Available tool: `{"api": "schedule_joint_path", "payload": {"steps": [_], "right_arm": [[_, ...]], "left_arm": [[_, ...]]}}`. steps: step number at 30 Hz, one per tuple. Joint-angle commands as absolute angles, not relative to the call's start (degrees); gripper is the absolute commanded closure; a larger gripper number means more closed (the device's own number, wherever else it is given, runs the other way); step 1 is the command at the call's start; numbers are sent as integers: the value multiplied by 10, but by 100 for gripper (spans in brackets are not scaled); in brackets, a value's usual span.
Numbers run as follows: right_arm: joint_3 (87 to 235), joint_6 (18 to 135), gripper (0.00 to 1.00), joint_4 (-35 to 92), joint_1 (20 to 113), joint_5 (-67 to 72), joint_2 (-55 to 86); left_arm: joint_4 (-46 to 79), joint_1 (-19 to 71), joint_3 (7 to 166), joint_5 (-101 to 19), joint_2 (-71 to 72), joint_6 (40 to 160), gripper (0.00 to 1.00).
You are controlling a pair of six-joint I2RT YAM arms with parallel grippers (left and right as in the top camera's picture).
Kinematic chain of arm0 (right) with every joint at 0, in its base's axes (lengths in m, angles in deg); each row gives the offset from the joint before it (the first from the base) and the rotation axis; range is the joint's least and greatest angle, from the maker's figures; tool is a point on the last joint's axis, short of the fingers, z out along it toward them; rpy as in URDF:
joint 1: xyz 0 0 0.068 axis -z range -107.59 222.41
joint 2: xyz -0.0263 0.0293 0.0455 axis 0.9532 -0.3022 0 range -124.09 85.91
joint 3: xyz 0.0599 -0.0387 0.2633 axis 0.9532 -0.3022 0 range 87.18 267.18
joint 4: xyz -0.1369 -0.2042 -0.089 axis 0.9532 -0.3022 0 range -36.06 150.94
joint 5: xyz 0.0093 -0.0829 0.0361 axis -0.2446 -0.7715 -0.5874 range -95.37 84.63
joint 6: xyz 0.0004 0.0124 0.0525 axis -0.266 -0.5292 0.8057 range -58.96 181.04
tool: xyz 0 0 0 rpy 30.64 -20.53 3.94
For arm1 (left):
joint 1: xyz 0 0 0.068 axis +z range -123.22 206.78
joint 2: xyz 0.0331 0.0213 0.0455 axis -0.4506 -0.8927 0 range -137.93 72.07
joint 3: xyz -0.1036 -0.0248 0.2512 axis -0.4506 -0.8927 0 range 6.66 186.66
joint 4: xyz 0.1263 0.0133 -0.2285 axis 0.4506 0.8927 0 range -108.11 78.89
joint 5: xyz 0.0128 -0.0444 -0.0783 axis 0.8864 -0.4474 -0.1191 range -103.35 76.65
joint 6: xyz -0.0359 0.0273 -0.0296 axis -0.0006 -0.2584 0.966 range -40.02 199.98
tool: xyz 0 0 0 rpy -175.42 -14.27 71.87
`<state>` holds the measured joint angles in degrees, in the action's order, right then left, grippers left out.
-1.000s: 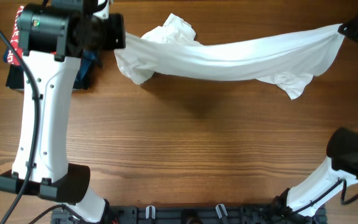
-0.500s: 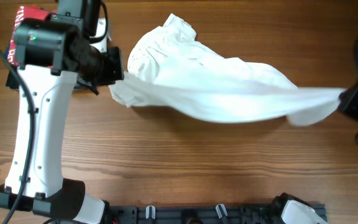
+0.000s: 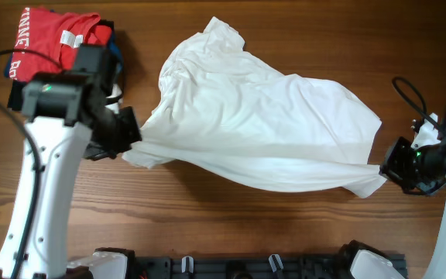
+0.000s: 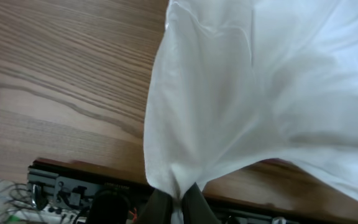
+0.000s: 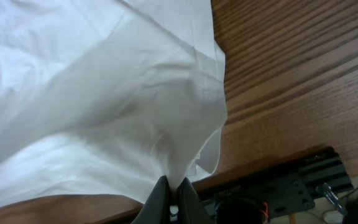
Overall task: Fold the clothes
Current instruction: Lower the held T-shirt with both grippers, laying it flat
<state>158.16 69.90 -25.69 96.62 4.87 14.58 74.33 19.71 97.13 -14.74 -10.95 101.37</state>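
Note:
My left gripper will next move the shirt's raised edge outward and down onto the shirt's spread part and let it go, since that part is farther outward and below the gripper.
The white T-shirt (image 3: 262, 124) lies spread and wrinkled across the middle of the table, its far part resting on the wood, its near edge held up between the arms. No black patch shows. My left gripper (image 3: 132, 133) is shut on the shirt's left edge; in the left wrist view the cloth (image 4: 241, 93) bunches between the fingers (image 4: 178, 202). My right gripper (image 3: 385, 164) is shut on the shirt's right corner; in the right wrist view the fabric (image 5: 104, 106) is pinched at the fingers (image 5: 171, 196).
A red shirt with white lettering (image 3: 56, 37) lies on a stack of blue and dark folded garments (image 3: 113, 56) at the back left. A black rail (image 3: 231, 267) runs along the table's near edge. Bare wood (image 3: 231, 225) lies in front.
Both grippers have pulled the shirt from the far edge toward the near side and lowered it; the stretched band has opened into a broad spread on the table.

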Motion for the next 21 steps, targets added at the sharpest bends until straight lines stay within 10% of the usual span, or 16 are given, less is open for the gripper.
{"api": "schedule_joint_path", "payload": {"steps": [1, 21], "right_arm": [[1580, 719, 96, -275, 969, 65, 162], [1366, 840, 96, -183, 949, 120, 235]], "left_arm": [[740, 238, 965, -133, -100, 1030, 96], [560, 244, 799, -165, -106, 1034, 96]]}}
